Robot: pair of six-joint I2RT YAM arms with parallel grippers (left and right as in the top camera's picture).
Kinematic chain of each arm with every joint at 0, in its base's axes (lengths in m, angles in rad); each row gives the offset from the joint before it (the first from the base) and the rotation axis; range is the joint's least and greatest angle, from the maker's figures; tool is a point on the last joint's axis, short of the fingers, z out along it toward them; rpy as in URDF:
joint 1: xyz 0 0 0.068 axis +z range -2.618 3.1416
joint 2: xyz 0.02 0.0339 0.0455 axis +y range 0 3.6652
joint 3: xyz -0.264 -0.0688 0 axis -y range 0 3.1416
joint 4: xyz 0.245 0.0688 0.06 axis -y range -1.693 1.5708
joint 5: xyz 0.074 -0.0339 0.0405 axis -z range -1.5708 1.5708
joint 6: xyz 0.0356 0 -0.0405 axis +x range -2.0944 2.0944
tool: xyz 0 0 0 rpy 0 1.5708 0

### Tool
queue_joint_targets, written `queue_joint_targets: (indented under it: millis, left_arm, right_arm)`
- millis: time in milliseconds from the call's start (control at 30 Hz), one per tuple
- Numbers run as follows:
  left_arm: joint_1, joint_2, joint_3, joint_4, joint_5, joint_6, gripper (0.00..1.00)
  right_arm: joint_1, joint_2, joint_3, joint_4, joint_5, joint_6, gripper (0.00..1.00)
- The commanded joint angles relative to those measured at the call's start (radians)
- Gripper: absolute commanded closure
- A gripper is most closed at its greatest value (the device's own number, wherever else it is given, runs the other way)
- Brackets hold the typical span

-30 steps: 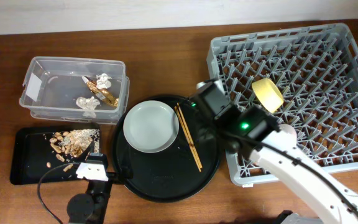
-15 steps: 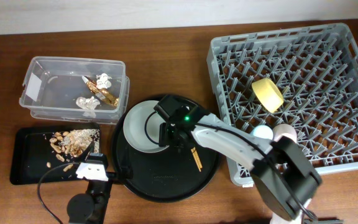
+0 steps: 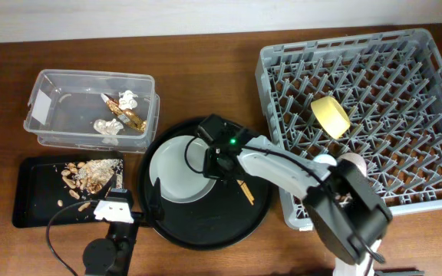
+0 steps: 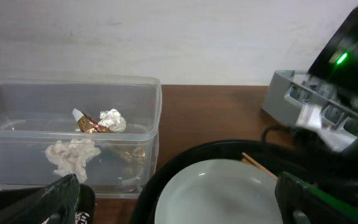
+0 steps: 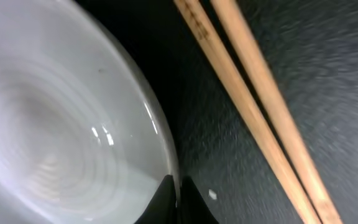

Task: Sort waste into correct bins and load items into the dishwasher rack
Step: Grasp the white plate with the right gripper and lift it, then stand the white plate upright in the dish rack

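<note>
I will next lift the plate over with my right gripper, lower it tilted and let go, because empty pegs of the rack past the yellow bowl are to the gripper's right in the overhead view.
The grey plate lies on the round black tray. My right gripper is shut on the plate's right rim; in the right wrist view the rim is pinched between the dark fingertips. The chopsticks lie just right of it on the tray. My left gripper stands open at the tray's left edge, empty, its fingers wide apart. The dishwasher rack holds the yellow bowl. A pink cup shows beside my right arm.
The clear tub at the left holds white tissue and a gold wrapper. In front of it the flat black tray holds food scraps. My right arm crosses from the rack's front corner over the round tray.
My right arm swung from the rack's left edge over to the plate and shut on its rim. The plate slid slightly left and toward the front. The left arm stayed put.
</note>
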Motion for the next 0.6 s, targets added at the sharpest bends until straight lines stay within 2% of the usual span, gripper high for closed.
queue_joint_targets:
  millis: [0,133,200,233,333,433,567]
  left_arm:
    - [0.006,-0.005,-0.005,-0.001,0.011,0.016,0.01]
    - [0.006,-0.005,-0.005,-0.001,0.011,0.016,0.01]
    - [0.006,-0.005,-0.005,-0.001,0.011,0.016,0.01]
    - [0.006,-0.005,-0.005,-0.001,0.011,0.016,0.01]
    - [0.006,-0.005,-0.005,-0.001,0.011,0.016,0.01]
    - [0.006,-0.005,-0.005,-0.001,0.011,0.016,0.01]
    - [0.006,-0.005,-0.005,-0.001,0.011,0.016,0.01]
  right_arm:
    - [-0.024,-0.205,-0.003,-0.031,0.166,-0.149,0.96]
    - [-0.071,-0.447,-0.003,-0.111,0.501,-0.252,0.96]
    - [-0.108,-0.554,-0.003,-0.129,0.734,-0.348,0.96]
    - [-0.121,-0.577,-0.003,-0.129,0.805,-0.38,0.96]
    - [-0.215,-0.654,-0.003,-0.127,1.176,-0.492,0.96]
    - [-0.32,-0.651,-0.003,-0.114,1.348,-0.525,0.96]
    - [-0.488,-0.584,-0.003,-0.062,1.341,-0.525,0.96]
